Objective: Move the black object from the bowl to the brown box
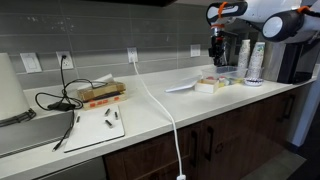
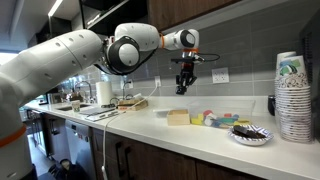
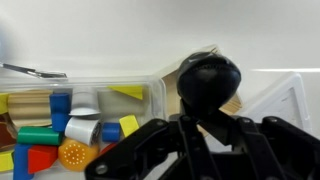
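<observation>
The black object goes down toward the open top of the brown box next for release, since the box sits on the counter below my gripper.
My gripper is shut on the black object, a round black lump held between the fingertips. In both exterior views the gripper hangs well above the counter, over the area of the brown box. The brown box is a low tan box on the counter; in the wrist view a tan corner shows just behind the black object. The bowl sits further along the counter beside the stacked cups, apart from the gripper.
A clear tub of coloured blocks stands next to the tan box. Tall stacked cups stand by the bowl. A larger brown box with a red band, a white board and cables lie further along.
</observation>
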Robot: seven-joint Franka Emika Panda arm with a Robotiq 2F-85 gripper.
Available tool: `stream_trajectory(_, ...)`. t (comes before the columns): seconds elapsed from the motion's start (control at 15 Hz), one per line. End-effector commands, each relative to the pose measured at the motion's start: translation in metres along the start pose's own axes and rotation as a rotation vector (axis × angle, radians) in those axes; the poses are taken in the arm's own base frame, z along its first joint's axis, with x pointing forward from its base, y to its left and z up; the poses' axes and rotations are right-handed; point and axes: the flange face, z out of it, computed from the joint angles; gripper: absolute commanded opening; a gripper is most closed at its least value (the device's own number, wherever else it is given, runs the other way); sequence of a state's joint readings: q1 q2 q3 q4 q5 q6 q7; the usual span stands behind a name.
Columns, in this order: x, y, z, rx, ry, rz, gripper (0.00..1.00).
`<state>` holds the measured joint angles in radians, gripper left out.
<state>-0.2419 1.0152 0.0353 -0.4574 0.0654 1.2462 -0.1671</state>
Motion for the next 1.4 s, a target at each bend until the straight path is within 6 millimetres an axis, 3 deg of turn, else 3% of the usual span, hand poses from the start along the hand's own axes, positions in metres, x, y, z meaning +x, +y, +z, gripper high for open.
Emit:
stream_trajectory(0.0, -0.003, -0.019, 0.005, -0.006, -0.052, -0.019, 0.04)
stream_trajectory(0.4, 0.010, -0.040, 0.044, 0.000, -0.123, -0.039, 0.04)
stream_trajectory(0.93, 0.029, -0.046, 0.095, 0.018, -0.159, -0.068, 0.04)
stream_trajectory(1.33, 0.044, -0.050, 0.099, 0.024, -0.066, -0.088, 0.04)
